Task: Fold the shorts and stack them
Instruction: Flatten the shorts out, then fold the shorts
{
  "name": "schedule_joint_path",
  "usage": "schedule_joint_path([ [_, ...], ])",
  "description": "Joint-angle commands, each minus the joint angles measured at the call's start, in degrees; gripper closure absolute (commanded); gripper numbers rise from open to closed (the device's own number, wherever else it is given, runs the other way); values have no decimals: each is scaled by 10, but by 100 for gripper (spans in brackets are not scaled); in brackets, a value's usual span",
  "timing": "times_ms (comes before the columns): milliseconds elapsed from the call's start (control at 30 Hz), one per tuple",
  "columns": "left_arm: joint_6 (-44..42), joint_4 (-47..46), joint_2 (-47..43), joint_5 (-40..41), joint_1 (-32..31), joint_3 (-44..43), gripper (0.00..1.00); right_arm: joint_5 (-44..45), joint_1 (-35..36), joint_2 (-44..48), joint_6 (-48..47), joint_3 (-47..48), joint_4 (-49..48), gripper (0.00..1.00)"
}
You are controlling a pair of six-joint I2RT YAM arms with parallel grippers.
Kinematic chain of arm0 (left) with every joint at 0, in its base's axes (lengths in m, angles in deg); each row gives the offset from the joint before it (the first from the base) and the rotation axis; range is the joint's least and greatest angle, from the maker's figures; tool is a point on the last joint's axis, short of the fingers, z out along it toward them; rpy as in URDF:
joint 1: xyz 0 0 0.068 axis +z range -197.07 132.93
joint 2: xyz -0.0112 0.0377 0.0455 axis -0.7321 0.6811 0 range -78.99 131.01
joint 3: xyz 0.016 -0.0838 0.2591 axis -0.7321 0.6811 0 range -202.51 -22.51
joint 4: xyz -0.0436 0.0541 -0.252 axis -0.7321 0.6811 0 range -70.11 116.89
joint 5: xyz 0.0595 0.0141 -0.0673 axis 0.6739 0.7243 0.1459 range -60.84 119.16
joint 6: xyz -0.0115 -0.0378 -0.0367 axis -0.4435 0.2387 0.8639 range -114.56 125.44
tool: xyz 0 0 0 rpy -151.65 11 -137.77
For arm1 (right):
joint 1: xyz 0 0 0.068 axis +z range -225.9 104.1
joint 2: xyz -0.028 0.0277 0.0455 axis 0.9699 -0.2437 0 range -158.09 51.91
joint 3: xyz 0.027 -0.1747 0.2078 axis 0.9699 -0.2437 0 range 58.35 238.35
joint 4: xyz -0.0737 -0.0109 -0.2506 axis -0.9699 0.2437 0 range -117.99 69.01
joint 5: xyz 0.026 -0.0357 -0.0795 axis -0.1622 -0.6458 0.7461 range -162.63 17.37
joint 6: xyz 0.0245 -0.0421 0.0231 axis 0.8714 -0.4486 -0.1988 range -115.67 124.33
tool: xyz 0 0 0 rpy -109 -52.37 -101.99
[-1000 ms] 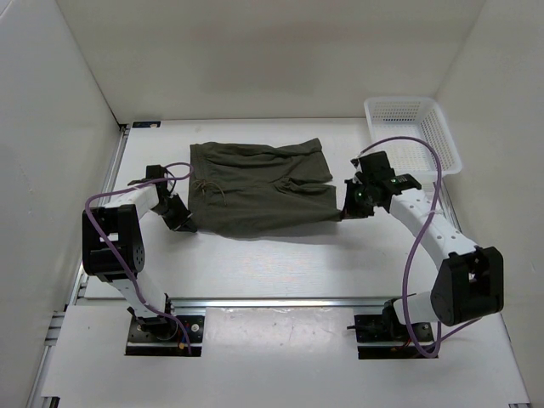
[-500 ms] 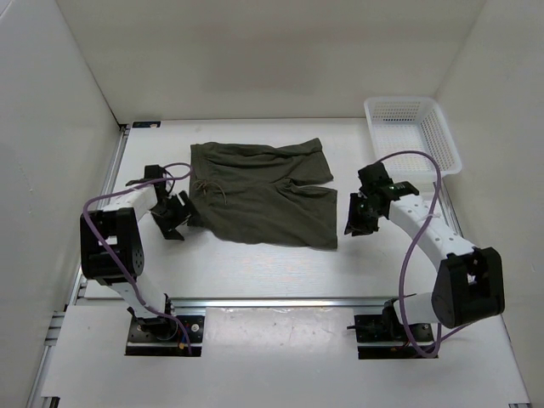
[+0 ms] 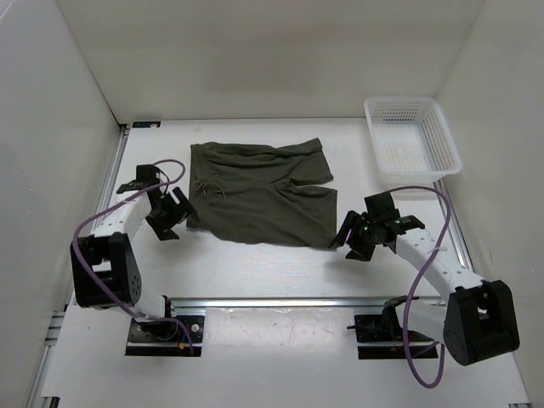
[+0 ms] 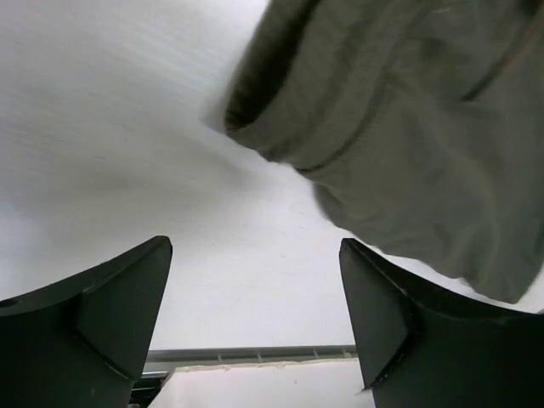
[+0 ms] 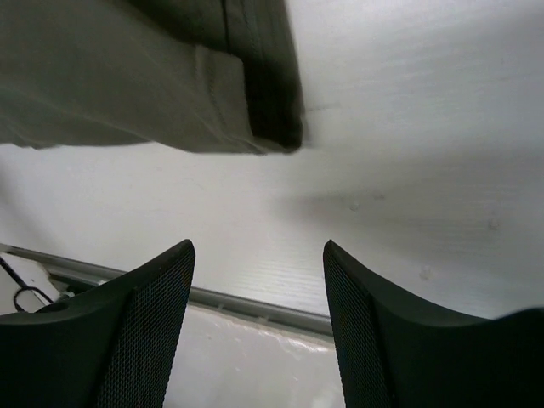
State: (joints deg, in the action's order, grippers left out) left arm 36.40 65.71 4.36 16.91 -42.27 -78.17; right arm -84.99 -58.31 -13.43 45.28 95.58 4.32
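Note:
My right gripper goes down and to the left in the top view onto the near leg's hem corner (image 3: 331, 245) (image 5: 282, 143) next, since it lies beyond the gripper's open fingers.
The dark olive-green shorts (image 3: 259, 191) lie spread flat on the white table, waist and drawstring to the left, legs to the right. My left gripper (image 3: 177, 212) hangs just off the waist's near-left corner (image 4: 280, 127), jaws open and empty. My right gripper (image 3: 347, 239) hovers beside the near leg's hem corner (image 5: 268, 102), also open with nothing between its fingers (image 5: 144, 323). In both wrist views the cloth lies beyond the fingertips, apart from them.
A white mesh basket (image 3: 412, 136) stands at the far right corner. Metal rails (image 3: 280, 302) run along the table's near edge and the left side. White walls enclose the table on the left, back and right.
Both grippers have opened and let go of the shorts' near corners. The cloth has dropped flat. The right gripper has drawn back toward the near edge; the left has shifted slightly left.

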Motion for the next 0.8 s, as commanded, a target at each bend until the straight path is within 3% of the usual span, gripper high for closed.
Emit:
schedule_joint_path([
  [0, 18, -35, 30, -27, 3, 15, 7, -10, -2, 4, 61, -7, -83, 33],
  [233, 18, -56, 110, -27, 3, -26, 11, -10, -2, -51, 122, -48, -195, 37],
  [333, 18, -62, 129, -22, 3, -31, 31, 3, 3, -77, 136, -54, -210, 38],
  [367, 18, -62, 137, -16, 3, -31, 41, 8, 3, -84, 145, -63, -210, 38],
  [400, 18, -62, 137, -15, -2, -31, 61, 8, 3, -84, 151, -63, -218, 38],
  [500, 24, -67, 142, -1, -2, -37, 89, 24, 3, -90, 158, -63, -224, 38],
  [667, 24, -67, 148, 4, -2, -37, 89, 58, 14, -132, 185, -68, -262, 42],
  [733, 24, -67, 148, 4, -2, -37, 89, 58, 26, -158, 191, -68, -290, 47],
  [767, 24, -67, 148, 4, -2, -37, 89, 70, 38, -167, 198, -56, -291, 56],
])
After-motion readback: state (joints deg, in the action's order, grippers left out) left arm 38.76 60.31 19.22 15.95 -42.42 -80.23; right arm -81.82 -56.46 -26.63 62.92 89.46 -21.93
